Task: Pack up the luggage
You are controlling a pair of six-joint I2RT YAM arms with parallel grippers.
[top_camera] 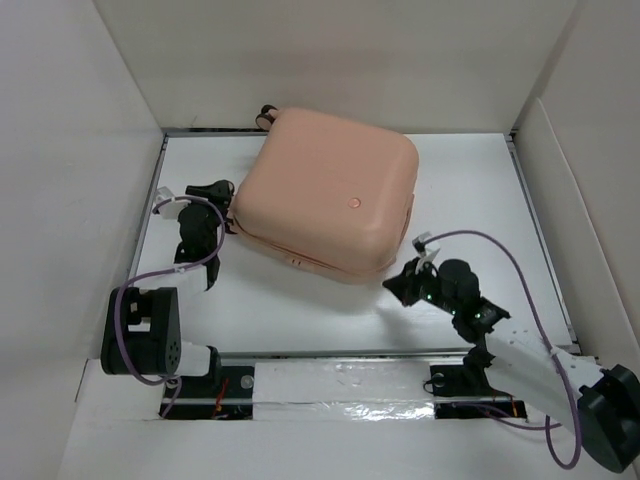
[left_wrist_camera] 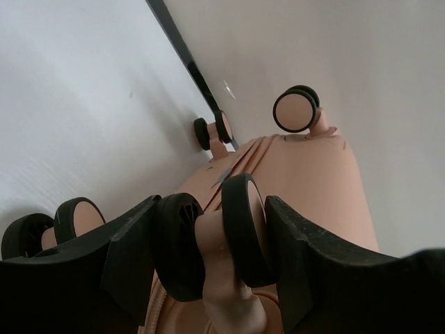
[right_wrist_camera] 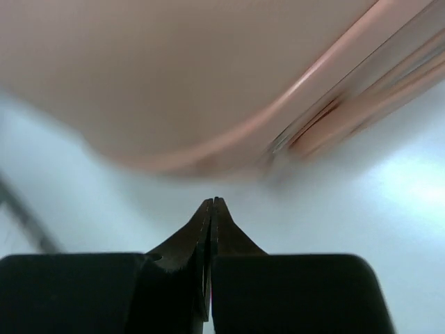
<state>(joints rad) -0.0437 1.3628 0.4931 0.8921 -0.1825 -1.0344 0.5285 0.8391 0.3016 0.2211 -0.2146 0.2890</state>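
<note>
I will lift the upper shell by raising my left gripper with the caster wheel (left_wrist_camera: 219, 240) between its fingers, then let go of the wheel, because the luggage is still closed.
The luggage (top_camera: 325, 190), a closed peach-pink hard-shell suitcase with a small round dot on its shell, lies flat at the middle back of the white table. My left gripper (top_camera: 222, 192) is at its left side, shut on a caster wheel (left_wrist_camera: 219, 240); the wheel's twin black discs sit between the fingers (left_wrist_camera: 313, 257). Three other wheels show in the left wrist view (left_wrist_camera: 297, 110). My right gripper (top_camera: 400, 282) is shut and empty, just off the suitcase's near right corner (right_wrist_camera: 208, 90), tips (right_wrist_camera: 213, 203) pointing at it without touching.
White walls enclose the table on the left, back and right (top_camera: 560, 140). A black seam runs along the back wall's foot (left_wrist_camera: 188, 62). A taped strip (top_camera: 340, 385) lies along the near edge between the arm bases.
</note>
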